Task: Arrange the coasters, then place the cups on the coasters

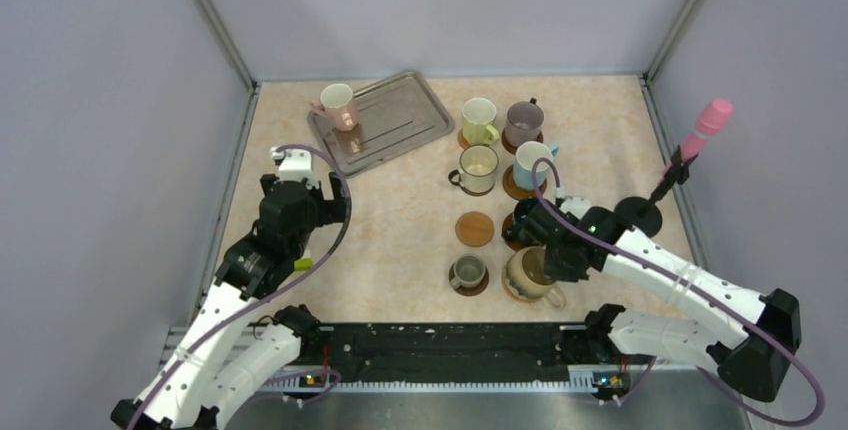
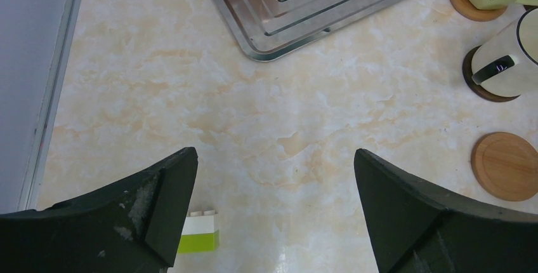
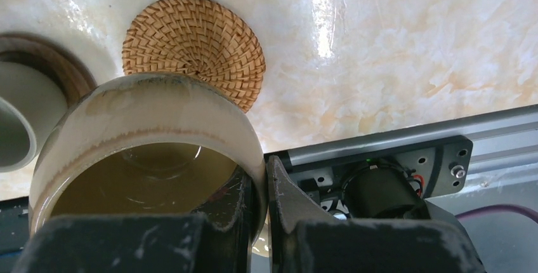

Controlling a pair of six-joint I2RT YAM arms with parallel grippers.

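Observation:
The tan cup hangs over the bare woven coaster (image 1: 512,292); my right gripper will lower it there and release its rim.
My right gripper (image 3: 263,171) is shut on the rim of the tan cup (image 3: 146,133), one finger inside and one outside. The cup hangs partly over a woven coaster (image 3: 193,44) at the table's near right (image 1: 528,275). Beside it the small grey-olive cup (image 1: 467,272) stands on a dark coaster. Behind these, a light wood coaster (image 1: 475,228) lies bare. The cream (image 1: 478,168), light blue (image 1: 530,165), yellow-green (image 1: 478,120) and mauve (image 1: 524,123) cups each stand on a coaster. A pinkish cup (image 1: 337,105) stands on the tray. My left gripper (image 2: 276,159) is open over bare table.
The silver tray (image 1: 400,115) lies at the back left. A black base with a pink-tipped stick (image 1: 700,135) stands at the right wall. A green and white brick (image 2: 200,235) lies by the left finger. A dark cup (image 1: 518,220) is partly hidden under my right arm.

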